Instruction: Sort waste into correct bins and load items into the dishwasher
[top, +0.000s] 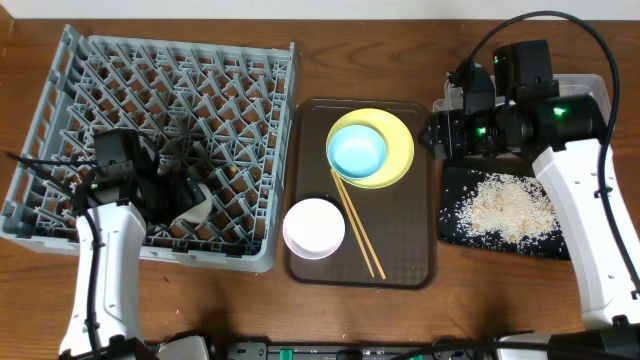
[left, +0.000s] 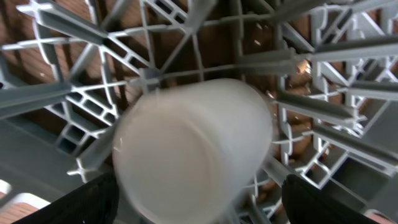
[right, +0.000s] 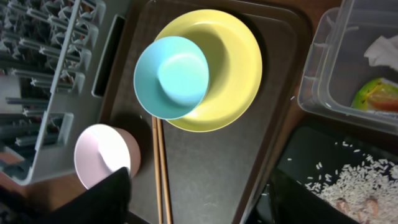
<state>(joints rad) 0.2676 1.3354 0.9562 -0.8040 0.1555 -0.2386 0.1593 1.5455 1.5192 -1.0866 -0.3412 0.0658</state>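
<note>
My left gripper is at the cream cup among the pegs and will next lift off it, then lower to the pink-white bowl's rim by the chopsticks (top: 342, 225).
The cream cup (left: 193, 149) lies tilted among the pegs of the grey dish rack (top: 230, 90). My left gripper (left: 199, 202) is open around it, with a gap to the right finger; it is low in the rack's front part, right of the middle, in the overhead view (top: 180, 190). My right gripper (right: 199, 205) is open and empty above the brown tray's right edge. The light blue bowl (right: 171, 78) sits on the yellow plate (right: 233, 68). The pink-white bowl (right: 102, 155) and the chopsticks (right: 160, 168) lie beside them. The clear tub (right: 323, 74) holds the napkin (right: 382, 50) and the wrapper (right: 376, 96). The black tray (top: 455, 190) holds the rice scraps (top: 505, 205).
The brown serving tray (top: 405, 250) lies between the rack and the bins. The right arm (top: 500, 110) covers much of the clear tub in the overhead view. Bare wooden table (top: 480, 300) shows at the front.
</note>
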